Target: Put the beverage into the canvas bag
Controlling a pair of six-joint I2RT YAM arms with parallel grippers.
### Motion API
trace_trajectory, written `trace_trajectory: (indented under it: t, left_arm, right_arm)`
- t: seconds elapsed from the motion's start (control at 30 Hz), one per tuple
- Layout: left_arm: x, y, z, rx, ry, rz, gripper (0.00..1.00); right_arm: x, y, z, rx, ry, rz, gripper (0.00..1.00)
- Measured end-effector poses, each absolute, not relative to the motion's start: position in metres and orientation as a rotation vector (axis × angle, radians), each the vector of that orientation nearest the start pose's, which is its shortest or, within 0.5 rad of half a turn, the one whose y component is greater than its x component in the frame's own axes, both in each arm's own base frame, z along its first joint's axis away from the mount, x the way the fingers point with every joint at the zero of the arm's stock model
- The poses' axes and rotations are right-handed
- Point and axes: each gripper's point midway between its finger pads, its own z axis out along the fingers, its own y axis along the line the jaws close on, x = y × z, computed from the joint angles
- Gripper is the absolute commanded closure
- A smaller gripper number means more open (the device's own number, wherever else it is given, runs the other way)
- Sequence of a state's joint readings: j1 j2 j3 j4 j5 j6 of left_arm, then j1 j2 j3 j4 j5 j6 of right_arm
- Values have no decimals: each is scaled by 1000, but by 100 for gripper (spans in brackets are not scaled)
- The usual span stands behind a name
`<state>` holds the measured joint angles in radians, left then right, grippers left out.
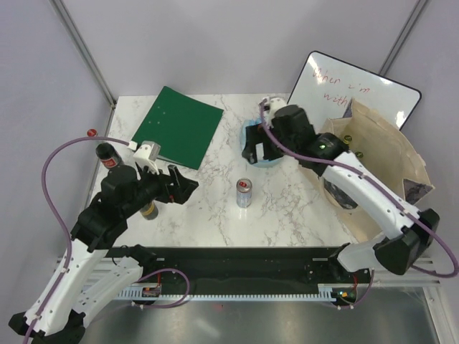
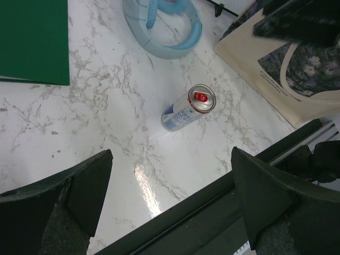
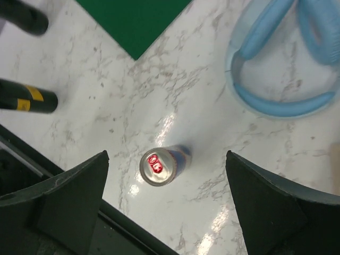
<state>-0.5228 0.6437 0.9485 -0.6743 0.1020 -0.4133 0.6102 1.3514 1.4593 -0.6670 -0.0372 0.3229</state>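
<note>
My right gripper should next go down and move back from the headphones, onto the rim end of the can [image 1: 244,192].
A silver and blue beverage can [image 1: 244,192] with a red tab stands upright on the marble table [image 1: 215,208], touched by nothing. My right gripper [image 1: 254,152] hangs open above and just behind it. In the right wrist view the can [image 3: 158,166] shows between and below the spread fingers [image 3: 74,196], apart from both. My left gripper [image 1: 186,188] is open and empty, left of the can [image 2: 188,108]. The tan canvas bag [image 1: 380,154] stands open-topped at the right, with its printed patch [image 2: 303,74] facing the left wrist view.
Light-blue headphones [image 1: 259,147] lie under my right gripper. A green folder [image 1: 178,125] is at the back left. Dark bottles [image 1: 109,156] stand at the left edge, one [image 1: 149,210] beside the left arm. A white board [image 1: 355,86] leans behind the bag.
</note>
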Motion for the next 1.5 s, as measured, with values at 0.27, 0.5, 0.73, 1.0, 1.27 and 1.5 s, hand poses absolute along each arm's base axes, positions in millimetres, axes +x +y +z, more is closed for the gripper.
trace_trajectory:
  t: [0.27,0.5,0.73,1.0,1.27,1.5]
  left_arm:
    - [185,-141,294,162,1930,-706,0]
    - [185,-137,297,145,1913,-690,0]
    - [187,-136,295,137,1920,-676,0]
    - [190,-136,292,133,1934,-666,0]
    - [190,-136,292,133,1934,-666,0]
    - [190,-136,292,133,1934,-666,0]
  right_arm:
    - [271,312,196,-591,2380,539,8]
    - [265,320,159,-644,2469,472,8]
    - [261,311,143,-652,2503,382,7]
    - [254,299,123,-664,2552,321,15]
    - [252,296,111,-670,2575,298,22]
    - [255,296,106,-665,2577,275,27]
